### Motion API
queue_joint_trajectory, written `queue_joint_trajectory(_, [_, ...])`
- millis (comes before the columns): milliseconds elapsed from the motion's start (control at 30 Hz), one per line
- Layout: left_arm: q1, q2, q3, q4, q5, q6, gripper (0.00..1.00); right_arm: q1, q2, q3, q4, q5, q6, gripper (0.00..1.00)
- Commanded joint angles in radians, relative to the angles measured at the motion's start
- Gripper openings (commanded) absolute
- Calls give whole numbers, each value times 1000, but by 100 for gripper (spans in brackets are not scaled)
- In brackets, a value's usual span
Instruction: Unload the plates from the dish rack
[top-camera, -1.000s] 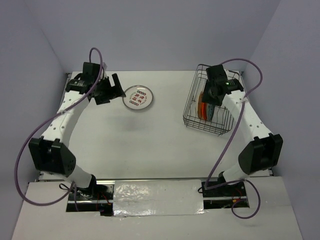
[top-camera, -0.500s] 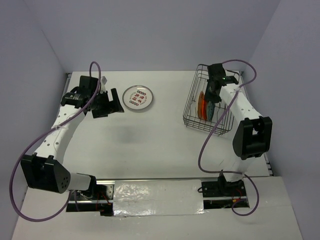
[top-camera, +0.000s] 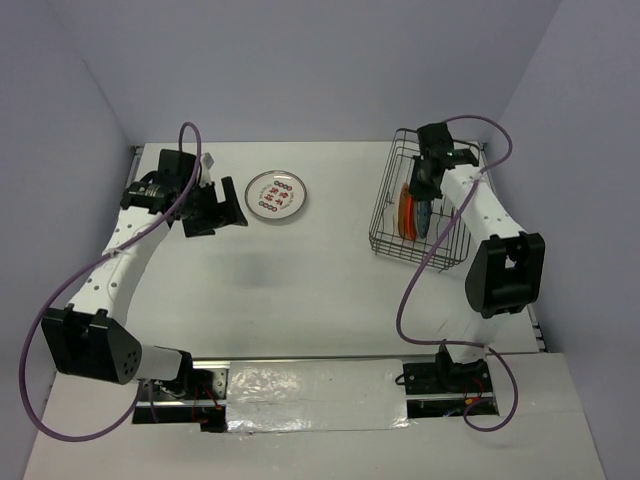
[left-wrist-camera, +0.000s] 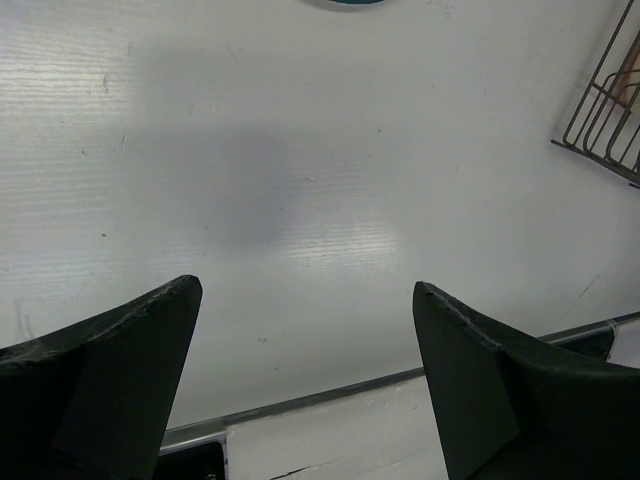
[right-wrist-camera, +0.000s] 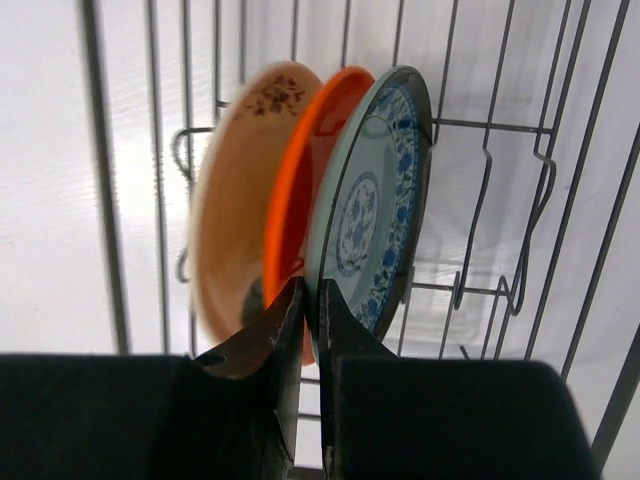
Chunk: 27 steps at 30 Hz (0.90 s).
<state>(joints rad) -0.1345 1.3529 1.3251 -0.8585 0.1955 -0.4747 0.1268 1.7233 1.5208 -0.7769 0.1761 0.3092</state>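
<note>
I will next raise my right gripper from the rack (top-camera: 386, 203) and bring the flat teal-blue plate down onto the table.
The black wire dish rack (top-camera: 386, 203) stands at the far right of the table. Three plates stand on edge in it: cream with a dark spot (right-wrist-camera: 235, 200), orange (right-wrist-camera: 300, 190) and teal-blue patterned (right-wrist-camera: 375, 200). My right gripper (top-camera: 424, 193) reaches down into the rack. In the right wrist view it (right-wrist-camera: 311, 292) is shut on the lower rim of the teal-blue plate, one finger between it and the orange plate. A white plate with red marks (top-camera: 277, 194) lies flat on the table at the far middle-left. My left gripper (top-camera: 216, 203) is open and empty, just left of that plate.
The rack's wires (right-wrist-camera: 500, 130) rise close around my right gripper on both sides. A corner of the rack (left-wrist-camera: 605, 120) shows at the right edge of the left wrist view. The table's metal front rail (left-wrist-camera: 300, 405) runs below the left fingers.
My right arm has folded upright and the gripper has sunk deeper into the rack onto the plates. My left gripper has drawn back a little to the left of the white plate.
</note>
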Motion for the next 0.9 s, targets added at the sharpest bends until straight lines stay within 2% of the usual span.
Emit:
queue_joint_trajectory(0, [4,17,84,-11,5,-10,99,-4,-105,168,-79,33,-53,0])
queue_joint_trajectory(67, [4,29,108,-30,-1,-28,99,-4,-131,232,-151,23,-70,0])
queue_joint_trajectory(200, [4,49,173,-80,-79,-74,99,34,-145,465,-274,-55,-134,0])
queue_joint_trajectory(267, [7,54,206,-121,-172,-128,100,129,-130,542,-335,-75,-215,0])
queue_joint_trajectory(300, [10,61,218,-143,-192,-171,99,176,-140,526,-325,-81,-240,0])
queue_joint_trajectory(333, [15,66,229,-163,-247,-192,100,294,-151,497,-308,-78,-292,0])
queue_joint_trajectory(400, [45,69,246,-195,-300,-252,99,432,-127,423,-300,-29,-352,0])
queue_joint_trajectory(433, [61,69,247,-204,-304,-271,99,573,-107,406,-301,56,-404,0])
queue_joint_trajectory(500, [99,54,256,-223,-333,-320,100,704,-39,346,-283,158,-450,0])
queue_joint_trajectory(533, [113,45,260,-237,-350,-335,100,805,-16,328,-265,256,-475,0])
queue_joint_trajectory(633, [199,-14,235,-218,-386,-358,100,896,63,277,-191,269,-472,0])
queue_joint_trajectory(867, [338,-95,120,-180,-326,-283,100,948,205,191,-1,155,-418,1])
